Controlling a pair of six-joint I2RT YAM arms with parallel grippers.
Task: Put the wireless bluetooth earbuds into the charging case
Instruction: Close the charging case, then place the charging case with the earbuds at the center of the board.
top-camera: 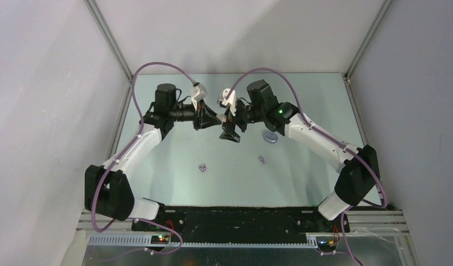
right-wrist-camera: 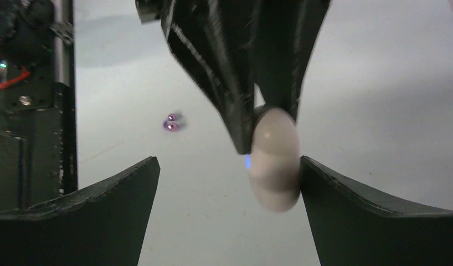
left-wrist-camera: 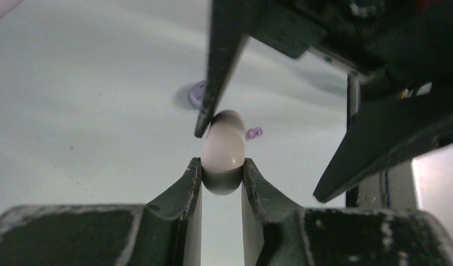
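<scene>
My left gripper is going to lower the white pebble-shaped charging case (left-wrist-camera: 224, 147) onto the bare tabletop outward of both purple earbuds and let go of it, because that spot is clear.
My left gripper (left-wrist-camera: 223, 169) is shut on a white pebble-shaped charging case (left-wrist-camera: 224, 147) and holds it above the table. A blue light shows on the case (right-wrist-camera: 274, 160) in the right wrist view. My right gripper (right-wrist-camera: 230, 166) stands open around the case, with one finger against its side and the other well apart from it. In the top view both grippers meet over the middle of the table, left (top-camera: 217, 118) and right (top-camera: 230, 133). A pair of purple earbuds (right-wrist-camera: 171, 122) lies on the table below. One purple earbud (top-camera: 202, 167) lies a little nearer the arm bases than the other.
A purple charging case (top-camera: 271, 137) rests on the table under the right arm, and shows behind the right finger in the left wrist view (left-wrist-camera: 196, 94). Grey walls close in the table on the left, right and back. The black base rail (top-camera: 241, 219) runs along the near edge.
</scene>
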